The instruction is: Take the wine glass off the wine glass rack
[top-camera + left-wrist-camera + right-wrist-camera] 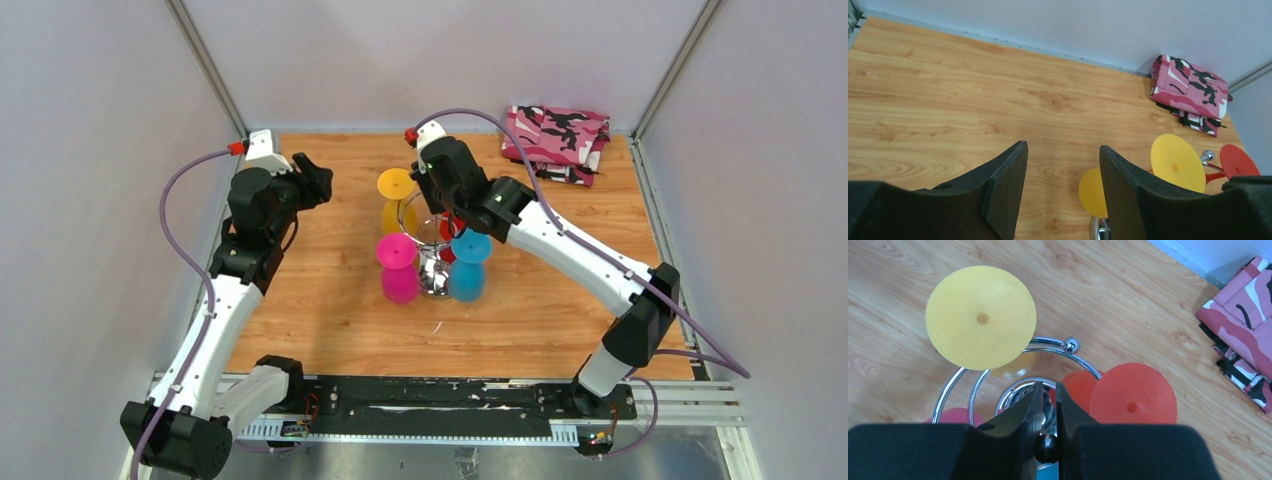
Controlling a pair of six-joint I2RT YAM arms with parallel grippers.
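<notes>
My right gripper will next move the rack outward by its silver ball point(1046, 449) and then open, since there is bare wood between the rack point(434, 262) and the back wall.
The chrome wine glass rack point(434, 262) is held above mid-table by my right gripper, with several coloured wine glasses hanging upside down: yellow point(397, 186), pink point(397, 251), blue point(470, 247), and a red one mostly hidden by the right arm. My right gripper point(1048, 388) is over the rack, shut on the silver ball point(1046, 449) topping the central post. In that view the yellow foot point(981, 317) and red foot point(1133, 394) sit on the curled hooks point(1070, 345). My left gripper point(1063, 150) hangs open and empty left of the yellow glass point(1177, 161), apart from it.
A folded pink camouflage cloth point(556, 141) lies at the back right corner. Grey walls close the table at the back and sides. Bare wood point(973, 100) lies beneath and left of the left gripper.
</notes>
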